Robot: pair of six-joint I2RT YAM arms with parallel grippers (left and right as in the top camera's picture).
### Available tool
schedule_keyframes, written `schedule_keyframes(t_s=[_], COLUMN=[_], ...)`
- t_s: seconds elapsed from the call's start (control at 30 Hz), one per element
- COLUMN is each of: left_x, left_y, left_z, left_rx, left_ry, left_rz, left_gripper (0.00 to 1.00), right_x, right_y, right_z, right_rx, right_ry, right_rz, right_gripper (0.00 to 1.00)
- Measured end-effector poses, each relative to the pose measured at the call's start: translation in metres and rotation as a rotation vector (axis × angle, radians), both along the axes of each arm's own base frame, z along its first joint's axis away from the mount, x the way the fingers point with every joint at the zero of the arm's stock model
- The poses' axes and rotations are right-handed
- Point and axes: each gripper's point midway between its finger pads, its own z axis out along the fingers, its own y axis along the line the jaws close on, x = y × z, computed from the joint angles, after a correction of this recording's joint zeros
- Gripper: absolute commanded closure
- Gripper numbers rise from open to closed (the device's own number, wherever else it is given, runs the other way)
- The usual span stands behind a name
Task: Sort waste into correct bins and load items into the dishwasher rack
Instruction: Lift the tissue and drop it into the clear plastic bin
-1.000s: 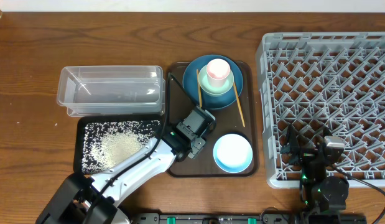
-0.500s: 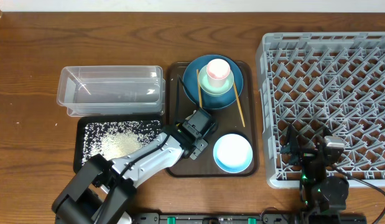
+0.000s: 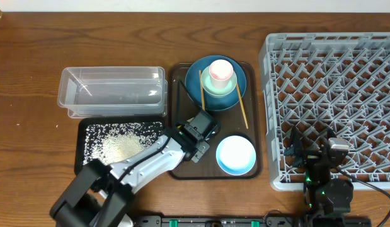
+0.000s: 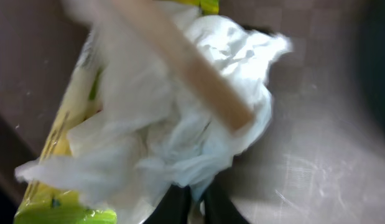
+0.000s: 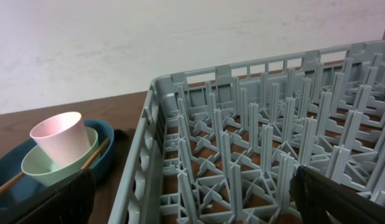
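My left gripper holds the napkin and will next rise off the tray [image 3: 182, 165]. It will then swing to the left in the overhead view and release the napkin over the clear tub, since the tub is empty.
In the left wrist view my left gripper [image 4: 195, 194] is shut on the lower edge of the crumpled white napkin [image 4: 180, 124]. The yellow-green wrapper [image 4: 61, 208] lies against the napkin's left side. A blurred wooden chopstick [image 4: 186, 68] crosses over the napkin. From overhead the left gripper [image 3: 195, 128] sits over the brown tray [image 3: 182, 165] and hides the napkin. The blue plate [image 3: 192, 82] carries the green bowl [image 3: 221, 94] and the pink cup [image 3: 220, 70], with chopsticks [image 3: 243, 113] beside them. My right gripper [image 5: 192, 199] stands open over the grey rack [image 3: 333, 88].
A white bowl [image 3: 235, 154] rests on the tray's front right. The clear tub [image 3: 113, 91] stands left of the tray. In front of it the black bin [image 3: 87, 129] holds white rice grains. The rack's wall [image 5: 139, 162] runs close beside the tray.
The left gripper's jaws have come together on the napkin. Its arm has shifted slightly rightward on the tray. The right arm has not moved.
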Motion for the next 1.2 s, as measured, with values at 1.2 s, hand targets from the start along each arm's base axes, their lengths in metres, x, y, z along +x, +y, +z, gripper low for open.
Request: schedule_keyframes(t_s=[1.2], left_x=[0.036], left_y=[0.073], left_z=[0.183], left_rx=[-0.288], left_ry=[-0.563], left_rz=[0.504], left_gripper=[0.94], right_x=[0.000], right_y=[0.000], right_z=[0.000], right_rx=[0.000], right_ry=[0.000], right_rz=[0.000], right_gripper=[0.01])
